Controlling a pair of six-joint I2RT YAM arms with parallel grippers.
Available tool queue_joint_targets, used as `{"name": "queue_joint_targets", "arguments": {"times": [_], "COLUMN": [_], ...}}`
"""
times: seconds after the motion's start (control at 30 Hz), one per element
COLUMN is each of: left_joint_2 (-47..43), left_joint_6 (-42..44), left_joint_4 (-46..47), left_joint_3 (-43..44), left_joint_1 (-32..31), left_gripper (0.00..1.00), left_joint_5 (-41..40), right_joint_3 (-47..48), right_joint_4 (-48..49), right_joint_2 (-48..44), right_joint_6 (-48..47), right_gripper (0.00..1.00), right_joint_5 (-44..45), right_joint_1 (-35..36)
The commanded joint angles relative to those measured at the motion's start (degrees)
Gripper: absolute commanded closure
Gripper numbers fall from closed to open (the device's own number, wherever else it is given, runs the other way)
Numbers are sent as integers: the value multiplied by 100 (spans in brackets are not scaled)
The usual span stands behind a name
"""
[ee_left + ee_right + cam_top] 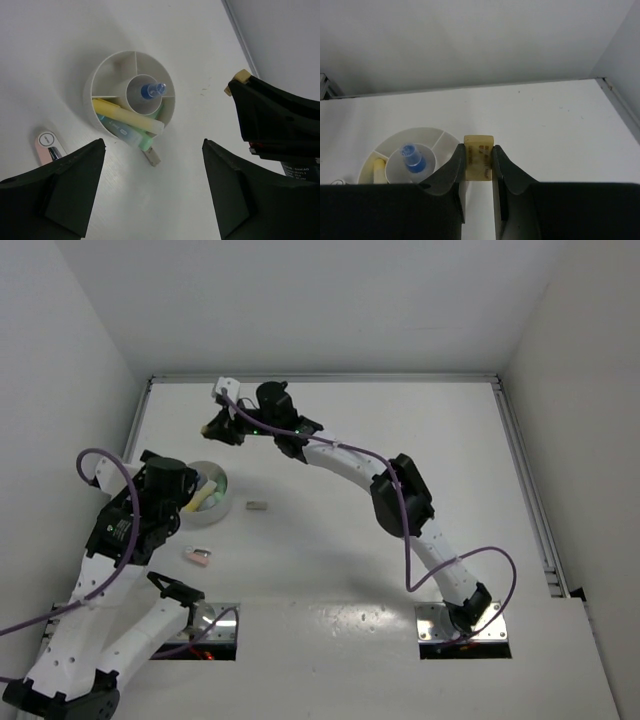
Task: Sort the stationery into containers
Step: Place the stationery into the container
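The tan block [479, 150] in my right gripper goes back and down over the container's far section [445, 150] next, which is empty. The gripper then lets go of the block.
The round white container [96, 80], split into compartments, holds a clear blue-tipped pen [152, 91] in its middle cup. A yellow marker [125, 116] and a blue-green marker [125, 133] lie in a side section. My left gripper [152, 147] hangs open above the container's near side with nothing between its fingers. A grey block [153, 156] lies on the table by the rim, and a pink item [48, 145] lies further off. My right gripper [479, 162] is shut on a tan block [479, 150], held in the air beside the container [442, 136].
In the top view the grey block [257, 506] lies right of the container [222, 480], and the pink item [197, 556] is in front of it. The right gripper [215, 427] hovers just behind the container. White walls enclose the table on three sides.
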Motion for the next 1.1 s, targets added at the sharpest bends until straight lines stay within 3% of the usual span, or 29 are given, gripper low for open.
{"name": "queue_joint_targets", "arguments": {"times": [0.0,0.27,1.07], "left_joint_2": [138,-117,-284], "left_joint_6": [-247,-248,-248], "left_joint_4": [-208,-146,-93], "left_joint_3": [-22,-128,-286], "left_joint_1": [38,38,38], "left_gripper": [17,17,17], "left_joint_5": [-163,-110,-58], "right_joint_3": [-69,669,748], "right_joint_4": [460,522,1198], "right_joint_2": [244,929,1438], "right_joint_6": [189,419,927], "right_gripper": [100,100,100], "right_joint_5": [-233,-488,-814], "right_joint_1": [-7,-7,55]}}
